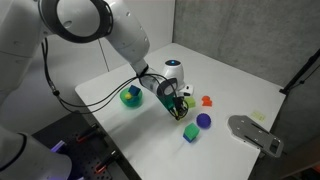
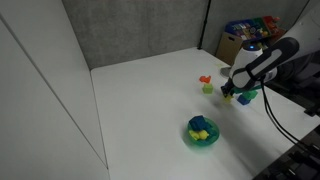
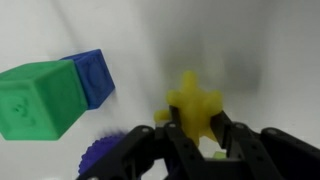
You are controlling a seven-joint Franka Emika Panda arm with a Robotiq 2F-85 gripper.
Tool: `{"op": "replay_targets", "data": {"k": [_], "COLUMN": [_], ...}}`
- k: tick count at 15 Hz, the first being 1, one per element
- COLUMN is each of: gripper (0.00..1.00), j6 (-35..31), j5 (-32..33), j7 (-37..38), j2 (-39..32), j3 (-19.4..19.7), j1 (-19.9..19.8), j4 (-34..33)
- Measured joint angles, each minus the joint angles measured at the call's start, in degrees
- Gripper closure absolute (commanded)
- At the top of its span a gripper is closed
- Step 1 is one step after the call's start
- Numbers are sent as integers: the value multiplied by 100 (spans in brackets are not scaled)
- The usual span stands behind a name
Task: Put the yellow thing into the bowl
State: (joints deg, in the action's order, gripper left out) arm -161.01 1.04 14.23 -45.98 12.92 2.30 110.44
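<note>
The yellow thing goes up from low over the table next, then across to the green bowl's open top [image 1: 131, 95] for release, as the bowl stands apart.
My gripper [image 3: 196, 120] is shut on the yellow thing [image 3: 190, 98], a small jagged star-shaped piece held between the two black fingers. In both exterior views the gripper [image 1: 178, 103] [image 2: 231, 94] hangs low over the white table. The small green bowl [image 1: 131, 98] [image 2: 203, 133] stands apart from the gripper and holds blue and yellow pieces. The bowl is out of the wrist view.
A green-and-blue cube [image 3: 55, 95] [image 1: 190, 132] and a purple ball [image 1: 204, 120] [image 3: 100, 160] lie close beside the gripper. An orange piece [image 1: 207, 100] [image 2: 205, 79] lies farther off. A grey object [image 1: 255, 134] sits at the table's edge. A box of coloured items [image 2: 250, 30] stands behind the table.
</note>
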Motion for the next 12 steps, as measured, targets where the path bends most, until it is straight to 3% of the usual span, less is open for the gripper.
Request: {"op": "replay_targets", "data": {"k": [6, 12], "gripper": [89, 89], "j6": [661, 2035], "j5": [-47, -707], "j7": [-169, -884], "j2": [1109, 2394], "j3": [-496, -1315], "j1": [-29, -249], "j4": [530, 1348]}}
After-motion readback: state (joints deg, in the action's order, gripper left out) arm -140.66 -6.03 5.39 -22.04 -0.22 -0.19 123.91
